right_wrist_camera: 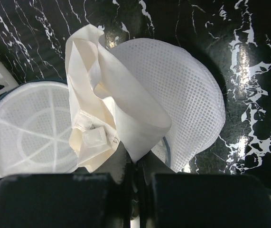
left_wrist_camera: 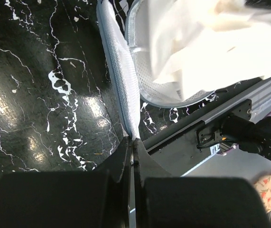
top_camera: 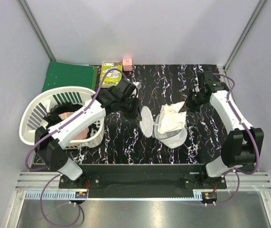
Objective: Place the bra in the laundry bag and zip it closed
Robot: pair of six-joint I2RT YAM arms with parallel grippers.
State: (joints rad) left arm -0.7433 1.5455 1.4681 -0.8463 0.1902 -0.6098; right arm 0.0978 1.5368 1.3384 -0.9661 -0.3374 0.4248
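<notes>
I will move the garment's held fold, still beyond the rim of the bag's bowl, left in the top view with my right gripper and release it, as the bag's bowl lies there.
The white mesh laundry bag lies open at the table's middle, its round lid standing on edge. My left gripper is shut on the lid's rim, seen close in the left wrist view. A cream garment with a clasp tab, which looks like the bra, hangs over the bag's bowl. My right gripper is shut on a fold of it, shown in the right wrist view. No black bra shows outside the basket.
A white slatted basket at the left holds black fabric and a pale pink garment. A green folder, a green box and a pink cube sit at the back.
</notes>
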